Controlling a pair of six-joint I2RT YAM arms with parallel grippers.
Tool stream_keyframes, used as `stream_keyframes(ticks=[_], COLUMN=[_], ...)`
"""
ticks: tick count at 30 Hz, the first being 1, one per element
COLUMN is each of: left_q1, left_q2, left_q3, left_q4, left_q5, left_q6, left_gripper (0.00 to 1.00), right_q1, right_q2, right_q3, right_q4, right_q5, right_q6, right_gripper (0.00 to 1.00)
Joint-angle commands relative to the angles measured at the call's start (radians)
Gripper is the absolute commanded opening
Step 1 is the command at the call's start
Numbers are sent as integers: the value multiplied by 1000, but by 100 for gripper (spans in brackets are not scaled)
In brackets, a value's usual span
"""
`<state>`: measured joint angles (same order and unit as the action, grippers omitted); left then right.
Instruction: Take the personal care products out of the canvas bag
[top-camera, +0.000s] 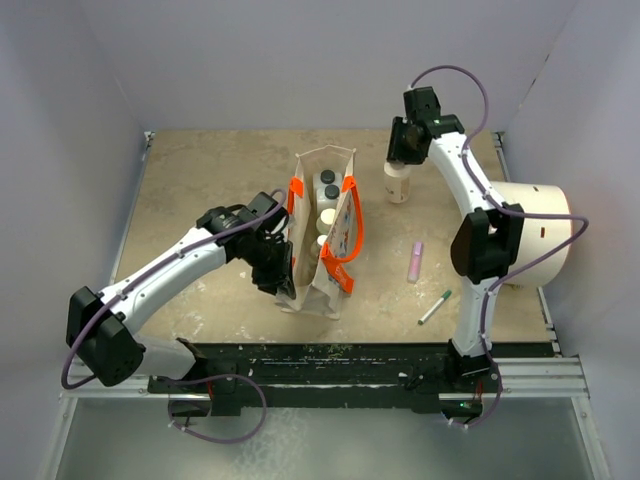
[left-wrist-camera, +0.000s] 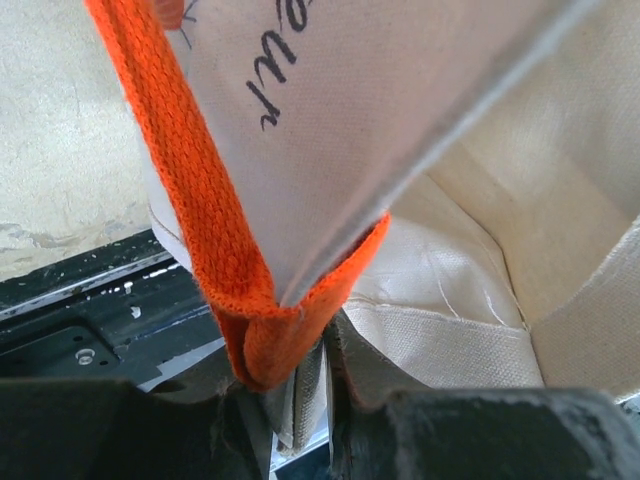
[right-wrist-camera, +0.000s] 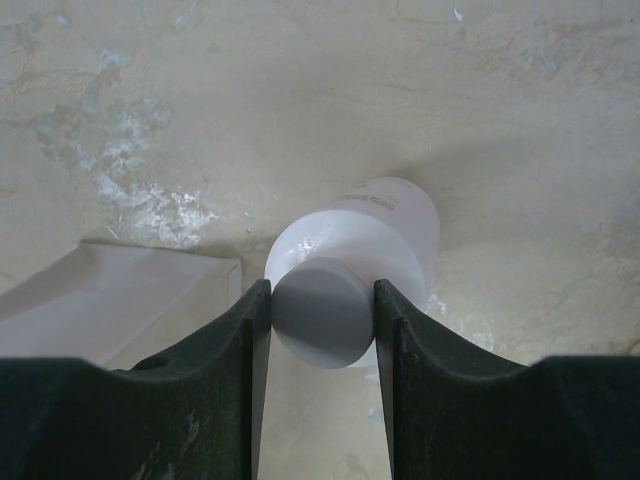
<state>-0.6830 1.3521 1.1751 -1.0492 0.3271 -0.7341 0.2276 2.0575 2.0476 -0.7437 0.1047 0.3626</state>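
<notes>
I will ease my right gripper down and away from the bag (top-camera: 318, 282) next, set the bottle on the bare tabletop and let go of its cap, because the spot is clear.
The cream canvas bag (top-camera: 318, 282) with orange handles (top-camera: 352, 232) stands open mid-table. Inside it I see two black-capped bottles (top-camera: 329, 185) and two cream-capped ones (top-camera: 327, 216). My left gripper (top-camera: 277, 280) is shut on the bag's left wall; in the left wrist view (left-wrist-camera: 330, 400) it pinches the canvas edge (left-wrist-camera: 305, 385) beside the orange strap (left-wrist-camera: 215, 230). My right gripper (top-camera: 404, 152) is shut on the pale cap (right-wrist-camera: 322, 312) of a white bottle (top-camera: 398, 184), which stands upright on the table right of the bag. In the right wrist view (right-wrist-camera: 322, 302) the fingers (right-wrist-camera: 250, 340) touch both sides of the cap.
A small pink tube (top-camera: 415, 261) and a green pen (top-camera: 434, 307) lie right of the bag. A large white cylinder (top-camera: 540, 240) sits at the right edge behind my right arm. White walls enclose the table (top-camera: 210, 180). The bag's corner (right-wrist-camera: 120, 300) shows in the right wrist view.
</notes>
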Motion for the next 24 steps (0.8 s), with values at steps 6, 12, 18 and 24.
stream_keyframes(ticks=[6, 12, 18, 24], left_q1=[3, 3, 4, 3], left_q2=[31, 16, -9, -30], left_q3=[72, 71, 70, 70], left_q4=[-35, -40, -54, -68], left_q5=[-76, -76, -81, -86], left_q6=[87, 107, 123, 139], left_gripper=[27, 27, 28, 28], right_q1=[-4, -9, -18, -61], right_q2=[-89, -107, -118, -114], right_q3=[-89, -201, -267, -318], right_q4=[227, 254, 257, 252], right_q5=[-12, 17, 36, -11], right_q6=[-27, -46, -29, -5], right_gripper=[0, 0, 22, 25])
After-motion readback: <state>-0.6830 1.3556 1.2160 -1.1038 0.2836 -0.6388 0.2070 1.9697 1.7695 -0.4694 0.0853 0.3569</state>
